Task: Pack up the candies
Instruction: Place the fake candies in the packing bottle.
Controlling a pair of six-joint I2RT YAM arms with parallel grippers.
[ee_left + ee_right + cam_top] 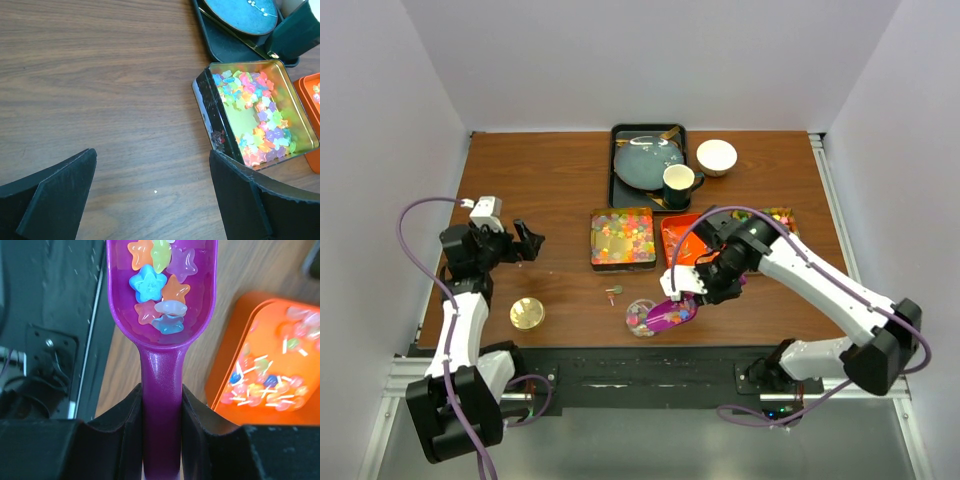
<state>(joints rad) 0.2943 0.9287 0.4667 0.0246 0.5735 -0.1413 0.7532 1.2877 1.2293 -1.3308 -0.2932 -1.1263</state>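
The right gripper empties the scoop (672,314) into the jar next, then swings past the orange tray and lowers to release it on the wood beyond, since the wood lies clear.
My right gripper (692,292) is shut on the handle of a purple scoop (161,315), which holds several star-shaped candies (157,287). In the top view the scoop (672,314) hangs over a small clear jar (640,318) near the table's front edge. A black square tin (622,238) at mid-table is partly filled with pastel star candies (252,117). An orange tray (265,360) to its right holds small lollipops (265,382). My left gripper (527,242) is open and empty above bare wood, left of the tin (212,117).
A gold lid (527,314) lies at the front left. A stray candy (612,293) lies on the wood left of the jar. A black tray (649,166) at the back carries a blue plate and a dark mug (679,185); a white bowl (716,156) sits beside it.
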